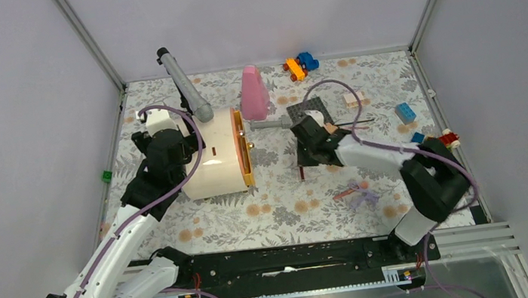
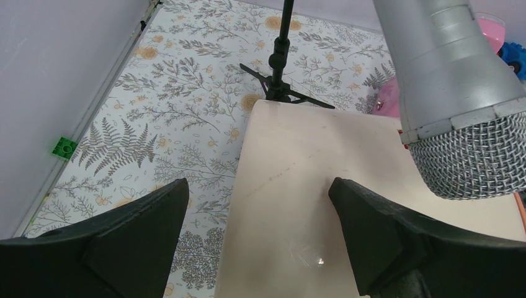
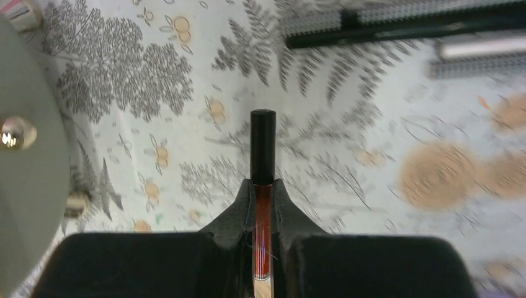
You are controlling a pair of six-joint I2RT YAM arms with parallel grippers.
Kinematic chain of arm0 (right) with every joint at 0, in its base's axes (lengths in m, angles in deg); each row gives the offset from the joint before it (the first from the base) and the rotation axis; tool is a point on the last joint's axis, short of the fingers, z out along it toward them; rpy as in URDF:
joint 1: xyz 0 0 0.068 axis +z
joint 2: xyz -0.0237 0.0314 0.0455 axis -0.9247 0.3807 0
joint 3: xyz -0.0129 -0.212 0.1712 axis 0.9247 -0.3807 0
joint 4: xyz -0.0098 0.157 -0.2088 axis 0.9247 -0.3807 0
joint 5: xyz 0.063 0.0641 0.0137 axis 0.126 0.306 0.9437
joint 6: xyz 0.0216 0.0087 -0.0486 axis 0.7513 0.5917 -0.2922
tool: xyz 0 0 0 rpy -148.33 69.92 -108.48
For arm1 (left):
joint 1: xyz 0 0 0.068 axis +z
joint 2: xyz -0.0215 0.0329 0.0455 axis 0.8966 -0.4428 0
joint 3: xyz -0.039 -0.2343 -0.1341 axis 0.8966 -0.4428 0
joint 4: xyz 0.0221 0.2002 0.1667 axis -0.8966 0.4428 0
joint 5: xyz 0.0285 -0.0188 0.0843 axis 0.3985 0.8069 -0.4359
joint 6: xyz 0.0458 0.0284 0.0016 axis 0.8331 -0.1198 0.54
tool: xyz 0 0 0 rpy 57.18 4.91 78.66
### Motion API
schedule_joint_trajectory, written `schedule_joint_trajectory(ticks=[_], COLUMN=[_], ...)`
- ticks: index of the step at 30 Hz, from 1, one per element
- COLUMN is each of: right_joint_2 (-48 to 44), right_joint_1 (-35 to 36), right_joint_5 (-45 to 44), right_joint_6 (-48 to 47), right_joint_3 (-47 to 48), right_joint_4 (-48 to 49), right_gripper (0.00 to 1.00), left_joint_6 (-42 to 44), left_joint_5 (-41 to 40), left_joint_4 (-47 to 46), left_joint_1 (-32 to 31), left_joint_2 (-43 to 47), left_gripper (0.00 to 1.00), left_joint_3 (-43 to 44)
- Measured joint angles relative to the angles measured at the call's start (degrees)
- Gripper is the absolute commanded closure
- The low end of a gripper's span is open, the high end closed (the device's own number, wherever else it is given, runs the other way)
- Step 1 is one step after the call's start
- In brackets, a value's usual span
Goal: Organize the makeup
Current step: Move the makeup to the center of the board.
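I will carry the red tube to the right in the top view next with my right gripper, toward cloth (image 3: 476,205) beside the reddish stick. I will release it there, since that patch of cloth is clear.
My right gripper (image 3: 262,189) is shut on a thin red tube with a black cap (image 3: 262,146). The cap sticks out past the fingertips, above the floral cloth. In the top view this gripper (image 1: 306,160) hangs just right of a cream round case with an orange rim (image 1: 215,159). My left gripper (image 2: 257,205) is open, its jaws straddling the case's cream top (image 2: 298,186); in the top view it (image 1: 190,156) is at the case's left side. A thin reddish stick (image 1: 345,194) and a small purple piece (image 1: 364,199) lie on the cloth at the front right. A thin dark brush (image 1: 352,121) lies on the cloth beside the studded plate.
A microphone (image 1: 185,86) on a black tripod stands behind the case and looms close in the left wrist view (image 2: 459,93). A tall pink cone bottle (image 1: 253,93), a dark studded plate (image 1: 319,108), toy bricks (image 1: 405,112) and a green brick (image 1: 106,176) lie around.
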Motion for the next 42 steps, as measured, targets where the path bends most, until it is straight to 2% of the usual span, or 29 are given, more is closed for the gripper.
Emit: schedule_joint_trajectory(ticks=[6, 12, 15, 16, 17, 18, 19, 21, 24, 26, 30, 32, 38, 42], right_joint_2=[-16.65, -18.32, -18.36, -18.45, -18.73, -19.08, -19.54, -20.81, -24.7, -28.02, -35.19, -36.24, -25.81, -18.62], right_joint_1=[-0.35, -4.72, -8.96, -10.1, -11.54, -12.33, -13.22, -13.94, -13.99, -13.99, -14.05, -14.1, -13.68, -11.45], right_joint_5=[-5.77, -14.99, -16.7, -16.81, -16.79, -16.76, -16.76, -16.81, -16.52, -16.11, -9.44, -2.69, 18.91, 24.9], right_joint_6=[1.49, 5.62, 8.11, 8.7, 9.33, 9.81, 10.47, 11.02, 10.84, 10.27, 7.54, 7.1, 13.53, 18.67], right_joint_3=[-10.67, -14.4, -17.68, -18.67, -20.0, -20.85, -21.59, -22.03, -22.03, -22.01, -22.03, -22.01, -22.01, -21.75], right_joint_4=[-1.38, -6.29, -6.56, -6.45, -6.19, -6.14, -6.19, -6.16, -4.68, -3.3, 3.56, 9.57, 33.16, 41.22], right_gripper=[1.0, 0.99, 0.95, 0.9, 0.8, 0.66, 0.57, 0.44, 0.36, 0.36, 0.36, 0.37, 0.42, 0.38], left_joint_6=[0.0, 0.0, 0.0, 0.0, 0.0, 0.0, 0.0, 0.0, 0.0, 0.0, 0.0, 0.0, 0.0, 0.0], left_joint_5=[0.04, 0.04, 0.04, 0.07, 0.07, 0.07, 0.09, 0.11, 0.13, 0.13, 0.15, 0.15, 0.2, 0.26], left_joint_4=[0.13, 0.35, 0.37, 0.37, 0.39, 0.37, 0.37, 0.37, 0.39, 0.37, 0.37, 0.39, 0.37, 0.37], left_joint_1=[0.17, 0.22, 0.22, 0.22, 0.22, 0.22, 0.22, 0.22, 0.22, 0.22, 0.22, 0.22, 0.22, 0.22], left_joint_2=[0.11, 0.31, 0.31, 0.31, 0.31, 0.31, 0.31, 0.31, 0.31, 0.31, 0.31, 0.31, 0.31, 0.31], left_gripper=[0.01, 0.01, 0.01, 0.01, 0.01, 0.01, 0.01, 0.01, 0.01, 0.01, 0.01, 0.01, 0.01, 0.01], left_joint_3=[0.0, 0.0, 0.0, 0.0, 0.0, 0.0, 0.0, 0.0, 0.0, 0.0, 0.0, 0.0, 0.0, 0.0])
